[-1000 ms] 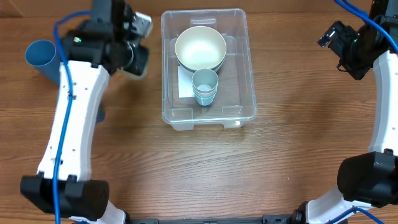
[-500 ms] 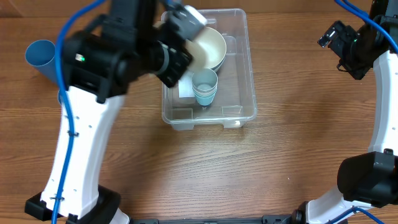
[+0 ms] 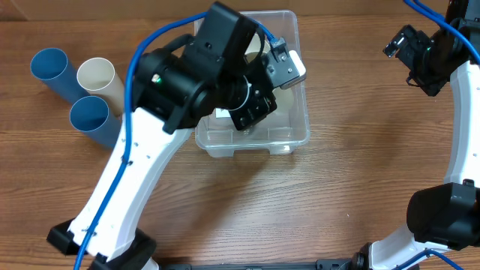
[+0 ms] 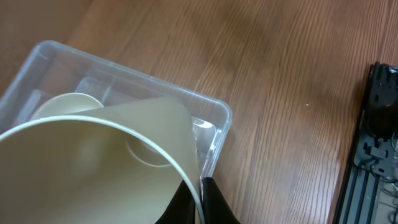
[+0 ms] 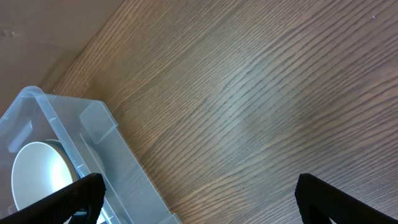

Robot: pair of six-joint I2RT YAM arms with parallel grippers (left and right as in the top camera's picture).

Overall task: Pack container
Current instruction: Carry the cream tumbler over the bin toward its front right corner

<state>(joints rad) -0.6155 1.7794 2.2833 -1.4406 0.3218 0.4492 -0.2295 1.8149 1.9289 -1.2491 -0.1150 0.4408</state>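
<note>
The container's empty near corner (image 3: 288, 130) (image 4: 208, 128) lies below my left gripper, to its right in the overhead view. The left gripper shifts there next, lowers and releases the cup.
The clear container (image 3: 300, 129) stands at the table's middle back. My left gripper (image 3: 255, 97) hangs over it, and the arm hides most of what lies inside. In the left wrist view the left gripper (image 4: 200, 194) is shut on the rim of a cream cup (image 4: 93, 168), held above the container (image 4: 214, 115). A cream bowl (image 4: 68, 102) sits in the container below. My right gripper (image 3: 416, 60) is open and empty at the far right. In the right wrist view it (image 5: 199, 202) looks at the container's corner (image 5: 93, 124) and the bowl (image 5: 37, 174).
Three cups stand upright at the far left: a blue one (image 3: 52, 71), a cream one (image 3: 97, 77) and another blue one (image 3: 91, 118). The left arm's white link runs from the front left up to the container.
My left arm has swung right from the cups at the left to over the container, carrying the cream cup. The cups at the left are now uncovered. The right arm has not moved.
</note>
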